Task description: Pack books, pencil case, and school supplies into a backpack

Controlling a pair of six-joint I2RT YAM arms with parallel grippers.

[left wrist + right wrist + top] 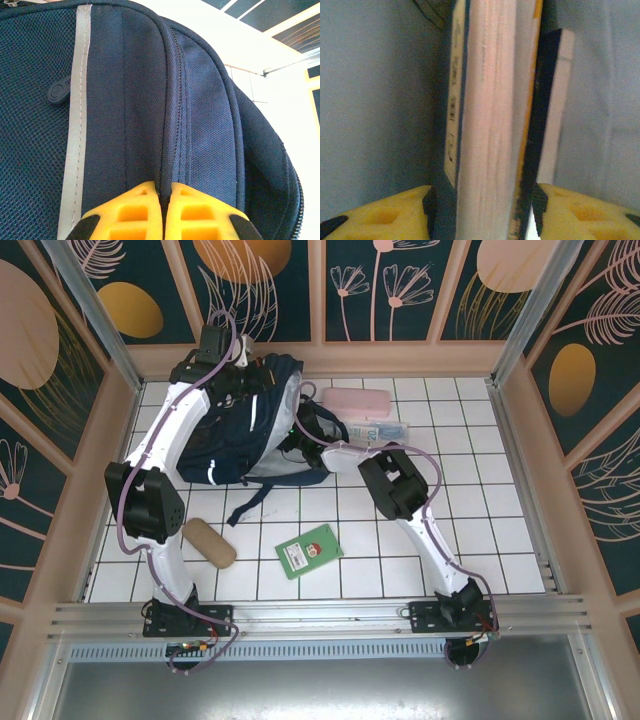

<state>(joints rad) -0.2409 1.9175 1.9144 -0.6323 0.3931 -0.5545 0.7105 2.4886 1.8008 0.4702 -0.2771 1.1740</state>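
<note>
I will next gently move my left gripper with the backpack's raised seam (pixel 165 172) back toward my base and release it, as the books already stand upright between the sides of the grey lining.
The navy backpack (pixel 240 430) lies at the back left of the table. My left gripper (pixel 164 187) is shut on a raised seam of the backpack (pixel 200 110) near its top. My right gripper (pixel 482 200) reaches into the bag's mouth, and its jaws stand open around upright books (pixel 490 125): a navy one with a yellow label, a thick one with an orange cover, and a black one. A sliver of light shows beside the right pad. The small green book (pixel 309 551) lies on the tiles. The school supplies packet (pixel 385 430) and a pink pencil case (pixel 355 400) lie right of the bag.
A tan oblong pouch (pixel 208 542) lies near the left arm's lower link. Grey lining (pixel 370 100) walls in the books on both sides. Wooden walls ring the white tiled table (pixel 480 530), and a metal rail runs along its near edge.
</note>
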